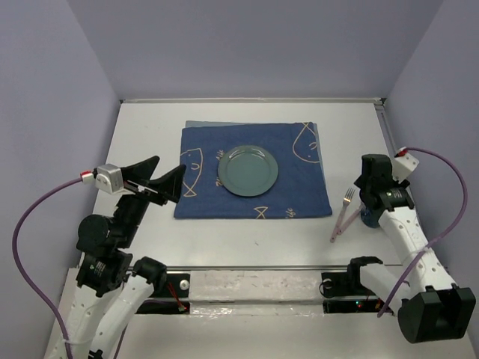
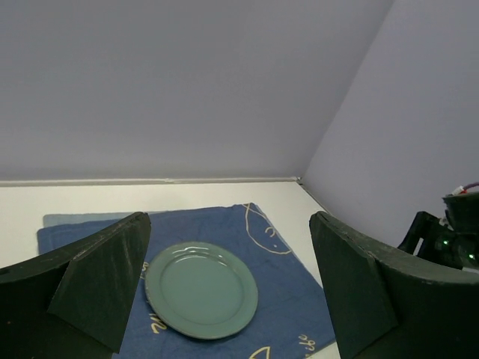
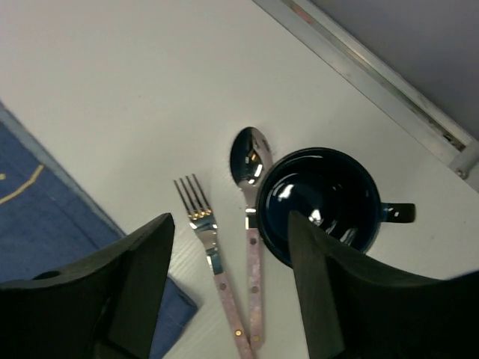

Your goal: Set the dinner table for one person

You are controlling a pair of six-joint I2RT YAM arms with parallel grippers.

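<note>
Next, my right gripper lowers open astride the mug's rim beside the spoon and closes, as the mug's rim stands below it, between its parted fingers.
The white dinner table [image 1: 150, 127] carries a dark blue fish-patterned cloth [image 1: 299, 187] with a green plate [image 1: 248, 170] at its middle. To the cloth's right lie a pink-handled fork [image 1: 344, 213], a matching spoon [image 3: 251, 161] and a dark blue mug [image 3: 322, 198], side by side. My right gripper [image 3: 228, 224] is open and empty above the fork [image 3: 206, 224] and the mug's rim. My left gripper [image 2: 227, 247] is open and empty, raised left of the cloth [image 2: 284, 277], facing the plate [image 2: 200, 289].
Lilac walls close in the table on three sides. A metal rail [image 3: 389, 82] runs along the table's right edge near the mug. A metal strip [image 1: 247, 267] crosses the near edge by the arm bases. A lighter blue cloth edge [image 1: 202, 124] shows behind the dark cloth.
</note>
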